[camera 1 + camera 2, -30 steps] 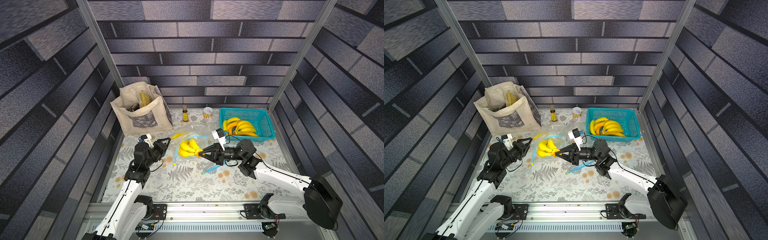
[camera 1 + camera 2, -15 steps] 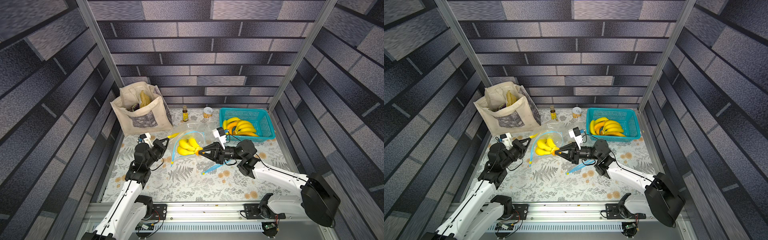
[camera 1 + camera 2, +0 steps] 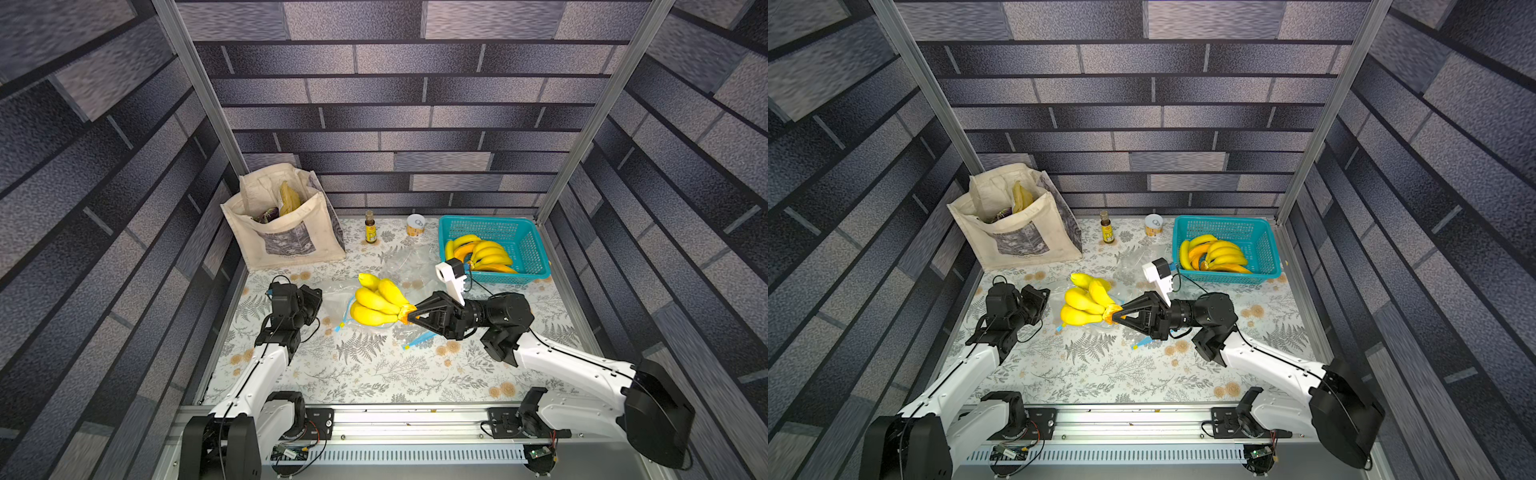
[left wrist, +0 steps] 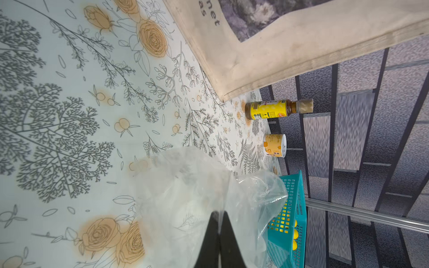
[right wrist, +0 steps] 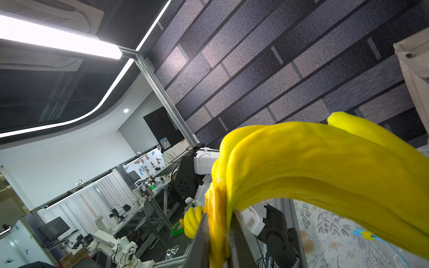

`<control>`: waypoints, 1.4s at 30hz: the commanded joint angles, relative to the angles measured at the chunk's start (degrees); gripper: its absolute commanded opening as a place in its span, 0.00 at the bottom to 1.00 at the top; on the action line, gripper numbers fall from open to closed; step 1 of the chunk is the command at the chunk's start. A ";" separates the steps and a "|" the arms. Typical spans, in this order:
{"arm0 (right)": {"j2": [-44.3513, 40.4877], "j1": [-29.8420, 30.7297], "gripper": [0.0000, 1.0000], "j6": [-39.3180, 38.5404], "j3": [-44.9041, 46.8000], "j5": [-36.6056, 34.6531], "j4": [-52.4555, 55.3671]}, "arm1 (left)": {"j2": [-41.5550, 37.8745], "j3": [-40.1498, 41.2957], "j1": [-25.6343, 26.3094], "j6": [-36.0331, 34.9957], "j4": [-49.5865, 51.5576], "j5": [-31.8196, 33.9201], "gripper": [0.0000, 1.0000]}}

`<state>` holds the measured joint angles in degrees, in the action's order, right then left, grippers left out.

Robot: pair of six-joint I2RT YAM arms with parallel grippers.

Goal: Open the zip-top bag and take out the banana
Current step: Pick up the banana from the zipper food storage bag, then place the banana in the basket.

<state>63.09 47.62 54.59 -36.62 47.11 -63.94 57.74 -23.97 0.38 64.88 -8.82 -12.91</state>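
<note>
My right gripper carries the banana bunch outward next, turning it toward the teal basket, and lowers it inside to release. Other bananas already lie there.
A yellow banana (image 3: 377, 302) (image 3: 1086, 301) bunch hangs just above the floral table, a little left of its middle. My right gripper (image 3: 409, 314) (image 3: 1115, 315) (image 5: 218, 215) is shut on the bunch's orange stem. No plastic covers the banana (image 5: 325, 167) in the right wrist view. The clear zip-top bag (image 3: 337, 305) (image 4: 197, 185) with a blue zip strip (image 3: 417, 340) lies under and left of the bunch. My left gripper (image 3: 316, 300) (image 4: 219, 212) is shut, pinching the bag's film at its left end.
A cream tote bag (image 3: 286, 232) stands at the back left. A small bottle (image 3: 370, 226) and a can (image 3: 415, 224) stand by the back wall. A teal basket (image 3: 530, 245) holding more bananas sits at the back right. Another crumpled clear bag (image 3: 409, 262) lies beside it.
My left gripper has closed on the bag's film. The right gripper keeps its hold on the stem, and the bunch has risen with it.
</note>
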 commanded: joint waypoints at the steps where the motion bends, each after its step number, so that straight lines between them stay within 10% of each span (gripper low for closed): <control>1: -6.15 -0.28 0.00 -14.02 -4.12 -4.53 15.15 | 0.90 -0.39 0.05 -2.36 -1.20 1.19 0.00; 6: -15.03 -1.52 0.00 -46.82 -17.07 -21.44 67.86 | -0.33 1.22 0.14 -2.21 -2.37 2.17 0.00; 9: -13.42 -6.74 0.00 -53.66 -20.66 -28.39 77.43 | -0.69 2.11 0.31 -2.13 -3.13 2.49 0.00; 23: 17.04 -32.45 0.00 -54.89 -22.18 -26.66 63.90 | -5.13 4.06 -0.28 -3.53 0.35 3.41 0.00; 42: 31.47 -39.49 0.05 -57.06 -22.34 -28.75 58.20 | -7.55 6.52 -1.75 -3.34 0.76 2.94 0.00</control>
<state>94.00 8.80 -3.11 -57.41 18.72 -6.52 51.18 -18.39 -0.86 63.18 -8.71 -10.22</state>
